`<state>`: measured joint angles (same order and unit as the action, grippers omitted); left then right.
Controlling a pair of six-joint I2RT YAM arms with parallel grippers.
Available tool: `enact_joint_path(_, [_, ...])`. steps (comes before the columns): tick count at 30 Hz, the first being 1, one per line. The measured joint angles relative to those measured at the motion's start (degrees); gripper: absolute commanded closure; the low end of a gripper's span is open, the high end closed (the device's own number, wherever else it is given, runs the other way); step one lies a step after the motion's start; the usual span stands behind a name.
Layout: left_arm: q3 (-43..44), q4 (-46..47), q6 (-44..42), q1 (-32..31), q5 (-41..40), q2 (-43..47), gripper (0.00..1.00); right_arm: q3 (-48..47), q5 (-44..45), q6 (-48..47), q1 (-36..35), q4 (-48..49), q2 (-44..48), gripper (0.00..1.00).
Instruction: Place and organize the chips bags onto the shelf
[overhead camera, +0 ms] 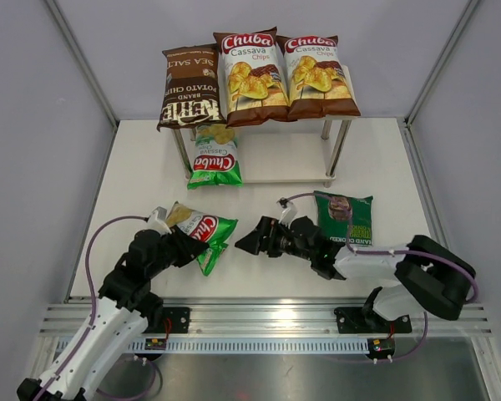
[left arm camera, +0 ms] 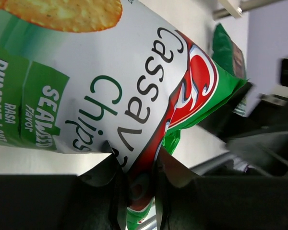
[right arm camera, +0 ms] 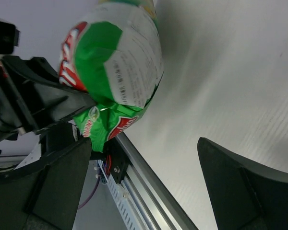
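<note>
The light green bag's free green corner (overhead camera: pixel 228 226) (right arm camera: pixel 99 56) sticks out past my left gripper. I will move my right gripper onto it next, to the left in the top view.
My left gripper (overhead camera: pixel 186 242) is shut on the edge of a light green Chuba bag (overhead camera: pixel 204 233), held above the table; the bag fills the left wrist view (left arm camera: pixel 110 72) and shows in the right wrist view (right arm camera: pixel 115 67). My right gripper (overhead camera: pixel 249 241) is open and empty, pointing left at that bag. A dark green bag (overhead camera: pixel 345 219) lies flat behind the right arm. The shelf (overhead camera: pixel 334 146) carries a dark brown Kettle bag (overhead camera: pixel 189 86) and two white-brown Chuba Cassava bags (overhead camera: pixel 250 75) (overhead camera: pixel 317 75) on its top board. A second light green Chuba bag (overhead camera: pixel 215 157) lies on the lower board, at its left.
The white table (overhead camera: pixel 134 184) is walled by grey panels at the left, back and right. An aluminium rail (overhead camera: pixel 267 317) with both arm bases runs along the near edge; it also shows in the right wrist view (right arm camera: pixel 153 177).
</note>
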<state>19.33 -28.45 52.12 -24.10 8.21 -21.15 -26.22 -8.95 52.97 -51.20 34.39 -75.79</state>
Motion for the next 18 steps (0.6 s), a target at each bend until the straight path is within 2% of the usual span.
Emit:
enact_joint_path(3, [-0.57, 3.28, 0.46, -2.01, 1.62, -0.37, 1.0, -0.52, 2.1, 2.64, -4.26, 3.58, -6.93, 0.01])
enact_joint_path(7, [-1.6, 6.03, 1.29, -4.59, 1.9, -0.37, 1.0, -1.57, 7.52, 3.91, -8.7, 6.23, -9.73, 0.0])
enact_joint_path(12, [-3.13, 7.93, 2.78, -8.02, 1.27, -0.07, 1.0, -3.08, 11.65, 4.26, -9.81, 12.24, -11.3, 0.01])
enact_joint_path(18, [-5.05, 11.13, 5.35, -14.01, -1.97, 0.66, 1.0, -3.89, 15.87, 4.92, -10.27, 13.84, -14.14, 0.01])
